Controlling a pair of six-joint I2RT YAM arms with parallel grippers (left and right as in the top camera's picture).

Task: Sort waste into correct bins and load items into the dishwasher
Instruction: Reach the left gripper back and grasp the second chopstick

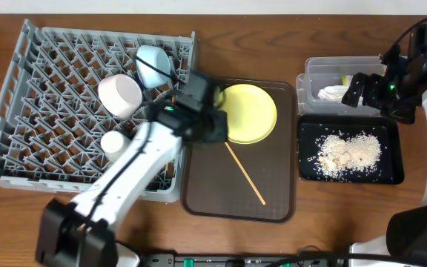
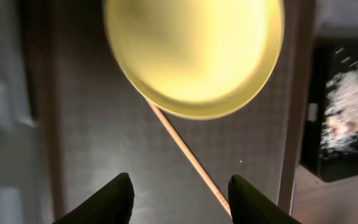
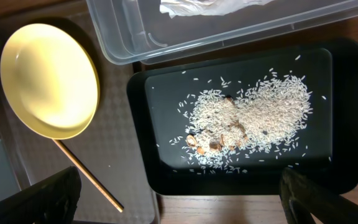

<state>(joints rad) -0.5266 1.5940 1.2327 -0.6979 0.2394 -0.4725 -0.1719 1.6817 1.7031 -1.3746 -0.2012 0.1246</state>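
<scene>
The bare part of the chopstick beside the plate is below my left gripper and to its right in the overhead view, so I need to slide across and back and lower onto it.
A round yellow plate [image 1: 249,113] and one thin wooden chopstick [image 1: 245,173] lie on the brown serving tray. My left gripper [image 1: 215,127] hovers at the plate's left edge, open and empty. In the left wrist view the plate [image 2: 194,56] and chopstick [image 2: 188,155] lie ahead of its fingers [image 2: 179,196]. The grey dish rack [image 1: 21,111] holds a pinkish-white bowl [image 1: 121,95], a light blue bowl [image 1: 154,63] and a small white cup [image 1: 113,142]. My right gripper [image 1: 362,89] is wide open above the clear tub [image 1: 319,70] holding a white napkin [image 1: 333,92]. Rice crumbs [image 1: 349,152] lie in the black tray [image 1: 391,174]. No wrapper shows.
The brown serving tray [image 1: 199,193] lies between the rack and the two bins. In the right wrist view my open fingers [image 3: 179,199] frame the black tray [image 3: 148,162], rice [image 3: 253,118], tub [image 3: 123,43], plate [image 3: 48,81] and chopstick [image 3: 89,177]. Bare wood runs along the front.
</scene>
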